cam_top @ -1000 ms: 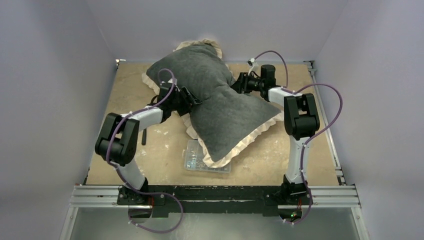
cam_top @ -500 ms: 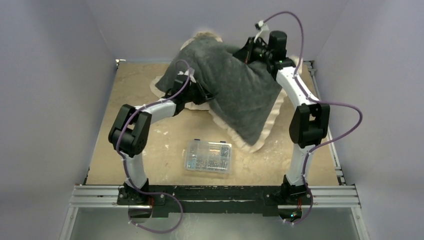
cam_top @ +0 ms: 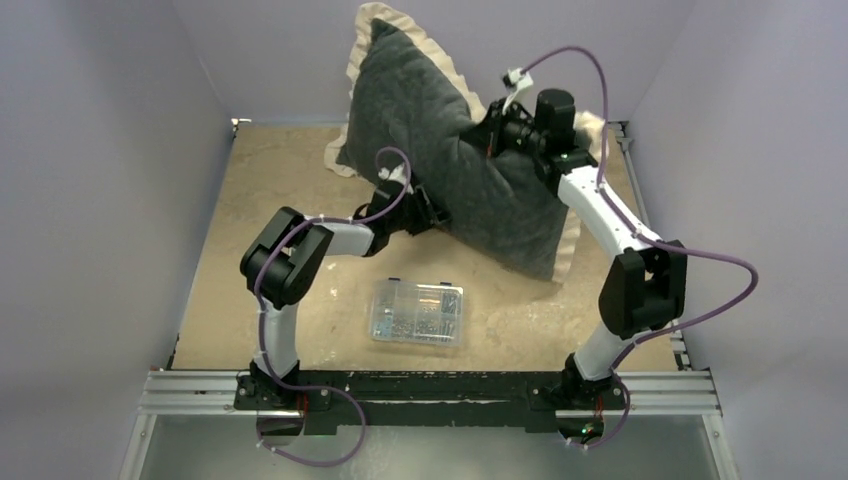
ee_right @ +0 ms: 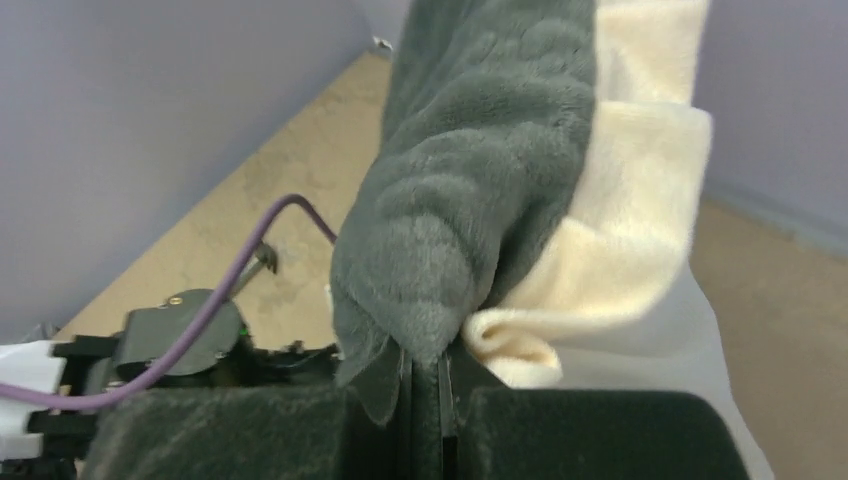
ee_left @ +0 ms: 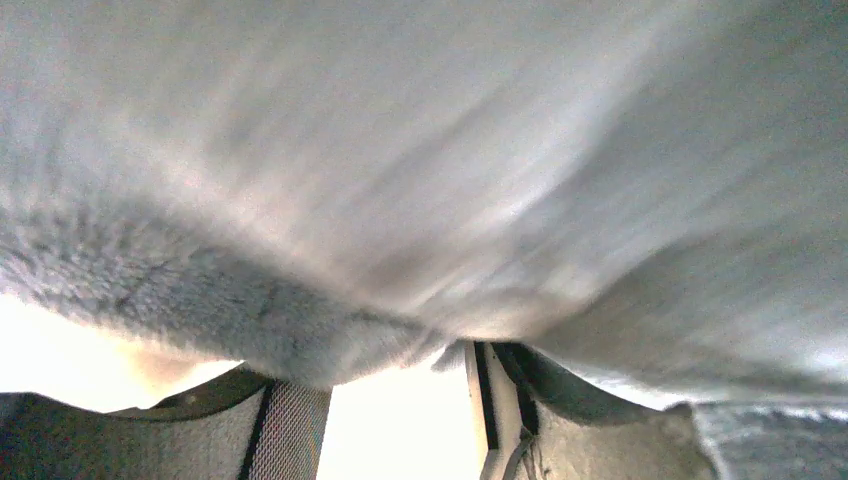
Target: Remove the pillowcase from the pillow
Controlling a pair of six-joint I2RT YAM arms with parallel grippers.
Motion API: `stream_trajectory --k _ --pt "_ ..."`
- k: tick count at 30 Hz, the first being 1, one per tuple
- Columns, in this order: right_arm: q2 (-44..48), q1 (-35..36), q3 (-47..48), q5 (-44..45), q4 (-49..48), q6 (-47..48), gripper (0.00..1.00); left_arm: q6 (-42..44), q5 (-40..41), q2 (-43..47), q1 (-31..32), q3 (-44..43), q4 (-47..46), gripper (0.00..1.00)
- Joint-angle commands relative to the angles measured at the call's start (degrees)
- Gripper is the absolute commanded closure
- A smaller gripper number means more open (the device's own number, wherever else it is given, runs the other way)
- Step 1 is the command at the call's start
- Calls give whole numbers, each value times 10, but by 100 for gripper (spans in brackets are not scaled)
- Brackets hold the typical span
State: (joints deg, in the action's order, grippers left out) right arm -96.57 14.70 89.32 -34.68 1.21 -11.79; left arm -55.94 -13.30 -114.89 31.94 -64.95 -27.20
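Observation:
Next, my right gripper draws the plush fold back and down toward the tabletop beyond the box (cam_top: pixel 415 258) and releases it. That spot lies below, nearer my base.
The pillowcase (cam_top: pixel 440 130), dark grey plush with a cream frill (cam_top: pixel 365 60), is stuffed full and held up tilted over the back of the table. The pillow is hidden inside it. My right gripper (cam_top: pixel 497 128) is shut on a fold of the grey plush at the case's right side. The right wrist view shows the plush (ee_right: pixel 480 150) pinched between the jaws (ee_right: pixel 425 365). My left gripper (cam_top: pixel 428 212) sits against the lower left edge. In the left wrist view its jaws (ee_left: pixel 390 375) stand apart with fabric (ee_left: pixel 420 150) lying across the tips.
A clear plastic box of small parts (cam_top: pixel 417 313) lies on the tan table (cam_top: pixel 260 200) near the front middle. Lavender walls close in at the left, back and right. A metal rail (cam_top: pixel 430 392) runs along the near edge.
The right arm rose. The covered pillow went from lying across the table to hanging tilted upright near the back wall, uncovering the plastic box. The left gripper shifted right.

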Motion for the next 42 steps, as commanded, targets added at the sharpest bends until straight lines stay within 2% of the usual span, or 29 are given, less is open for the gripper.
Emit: stream_trajectory --k 1,5,9,13,16,22,26,31,37,39,42 --pt "27 25 -106 7 -76 -11 100 7 23 62 2 108 -55 51" --pt "36 54 -185 -1 -111 -29 100 20 52 112 -1 190 -42 48" --pt "41 90 -217 1 -128 -45 100 20 61 159 -4 244 -38 47" --pt "44 131 -247 1 -143 -65 100 20 110 274 -6 301 -6 47" --pt "46 158 -274 6 -160 -84 100 32 166 396 -6 330 75 47" --pt "29 205 -300 24 -180 -111 100 43 291 656 -5 346 340 41" --pt "-9 229 -282 54 -174 -110 96 32 345 772 -6 333 473 36" --pt "-65 258 -266 69 -167 -110 90 9 382 857 -6 291 592 34" --pt "-109 277 -246 131 -170 -130 84 31 438 899 -6 240 652 32" --pt "-131 276 -220 178 -162 -144 79 37 447 903 -6 232 658 31" --pt "-171 273 -162 254 -135 -158 79 39 445 901 -6 227 663 31"
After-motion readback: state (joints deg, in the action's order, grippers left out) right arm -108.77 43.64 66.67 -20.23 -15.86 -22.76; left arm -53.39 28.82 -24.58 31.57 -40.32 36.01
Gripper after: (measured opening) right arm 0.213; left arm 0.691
